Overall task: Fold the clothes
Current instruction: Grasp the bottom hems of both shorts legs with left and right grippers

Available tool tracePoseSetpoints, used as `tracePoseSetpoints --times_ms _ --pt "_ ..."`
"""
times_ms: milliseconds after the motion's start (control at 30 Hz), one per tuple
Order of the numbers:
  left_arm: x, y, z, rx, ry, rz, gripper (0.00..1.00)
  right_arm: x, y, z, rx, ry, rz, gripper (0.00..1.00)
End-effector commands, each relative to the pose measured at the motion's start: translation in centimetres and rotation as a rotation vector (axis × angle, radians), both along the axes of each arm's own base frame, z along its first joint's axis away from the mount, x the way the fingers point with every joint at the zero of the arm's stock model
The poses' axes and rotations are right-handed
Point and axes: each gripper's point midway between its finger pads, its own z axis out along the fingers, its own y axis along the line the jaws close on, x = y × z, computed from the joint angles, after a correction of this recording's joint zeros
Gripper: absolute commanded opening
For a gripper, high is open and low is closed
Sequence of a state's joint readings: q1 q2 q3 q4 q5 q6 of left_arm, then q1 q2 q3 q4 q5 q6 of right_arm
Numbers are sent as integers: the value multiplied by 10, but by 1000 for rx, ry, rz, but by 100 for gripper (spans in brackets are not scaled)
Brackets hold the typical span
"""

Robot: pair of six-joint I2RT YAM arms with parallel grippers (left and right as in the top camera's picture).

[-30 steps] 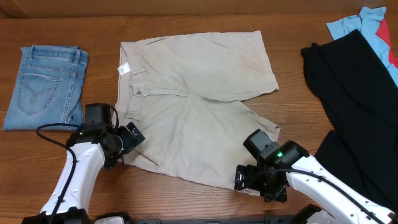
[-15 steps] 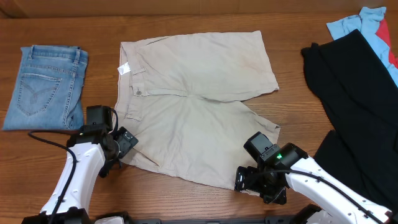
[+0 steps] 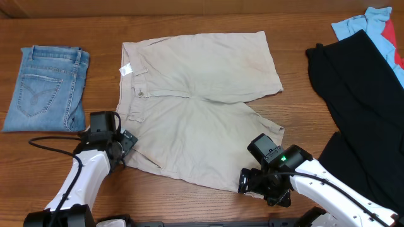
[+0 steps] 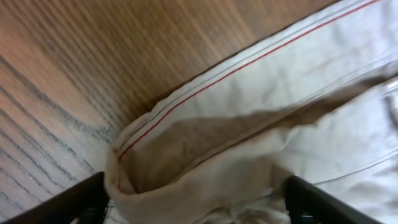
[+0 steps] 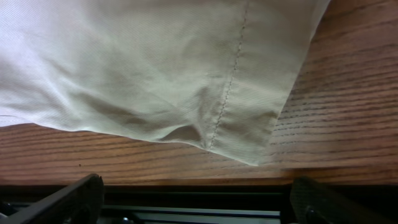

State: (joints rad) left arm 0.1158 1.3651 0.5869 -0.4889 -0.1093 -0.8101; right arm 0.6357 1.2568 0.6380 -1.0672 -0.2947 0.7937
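My right gripper needs to go down next onto the hem corner (image 3: 255,195) (image 5: 247,150), the near one, and close, because it lies flat on the wood just ahead of the open fingers.
The pale beige shorts (image 3: 202,107) lie spread flat on the wooden table, waistband to the left and legs to the right. My left gripper (image 3: 126,146) is down at the waistband's near corner. In the left wrist view its jaws (image 4: 196,208) stand wide apart, with the bunched waistband corner (image 4: 186,180) between them. My right gripper (image 3: 249,183) sits at the near leg's hem corner. It is open (image 5: 199,205), and the hem corner (image 5: 255,155) lies on the wood just ahead of the fingers, not between them.
Folded blue jeans (image 3: 47,85) lie at the far left. A large black garment (image 3: 366,107) covers the right side, with a light blue and red piece (image 3: 372,25) behind it. The table's front edge (image 5: 186,182) runs right under the right gripper.
My left gripper has slid down and left onto the waistband corner, and its jaws have narrowed a little around the cloth. The right arm has not moved.
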Motion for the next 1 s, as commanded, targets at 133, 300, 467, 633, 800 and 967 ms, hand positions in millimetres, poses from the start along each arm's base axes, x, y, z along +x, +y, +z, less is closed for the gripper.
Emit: tracePoseSetpoints --times_ms 133,300,467,633,800,967 --pt "-5 1 -6 19 27 -51 34 0 -4 -3 -26 -4 -13 100" --pt "-12 0 -8 18 57 -62 9 1 -4 -3 -26 -8 -13 100" --pt "-25 -1 -10 10 111 -62 4 3 -10 -5 -70 -18 -41 100" --pt "-37 4 -9 42 154 -53 4 5 -10 -5 -71 -27 -46 100" --pt "-43 8 -5 66 169 -50 4 5 -8 -6 -58 -28 -36 99" --pt "-44 8 -1 70 164 -50 4 0 -12 -21 -64 -18 -83 98"
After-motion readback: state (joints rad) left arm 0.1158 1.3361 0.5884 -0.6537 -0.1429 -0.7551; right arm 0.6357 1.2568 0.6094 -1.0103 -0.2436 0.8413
